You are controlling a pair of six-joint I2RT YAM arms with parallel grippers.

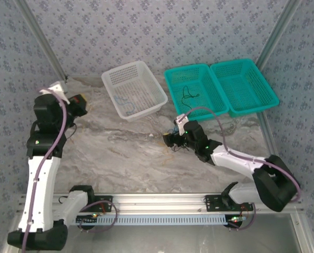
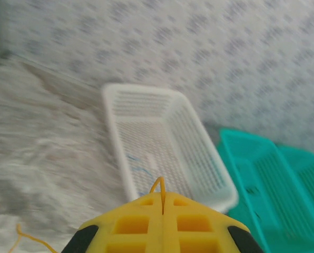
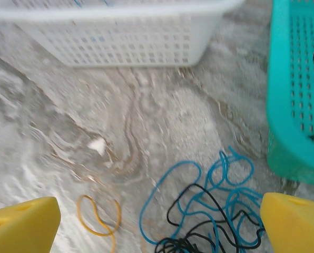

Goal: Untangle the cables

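Note:
Next, my right gripper will tilt up from the tangle and close on the yellow cable in my left gripper, since that is clear of the blue strands.
A tangle of thin blue cable (image 3: pixel 199 197) and black cable (image 3: pixel 202 234) lies on the marble table, with a yellow-tan cable (image 3: pixel 96 216) loop to its left. My right gripper (image 3: pixel 159 232) hovers low over this tangle, wide open, nothing between its fingers (image 3: pixel 25 226). From above, the right gripper (image 1: pixel 170 139) sits just in front of the teal baskets. My left gripper (image 2: pixel 163 196) is shut on a yellow-tan cable (image 2: pixel 158 184); a small loop pokes out past the tips. It is raised at the far left (image 1: pixel 79 104), facing the white basket.
A white basket (image 1: pixel 135 89) holds a bit of blue cable (image 2: pixel 138 168). Two teal baskets (image 1: pixel 196 89) (image 1: pixel 244 84) stand to its right; the nearer one holds a black cable (image 1: pixel 188 94). The held yellow-tan strand (image 2: pixel 25 240) hangs down below the left gripper.

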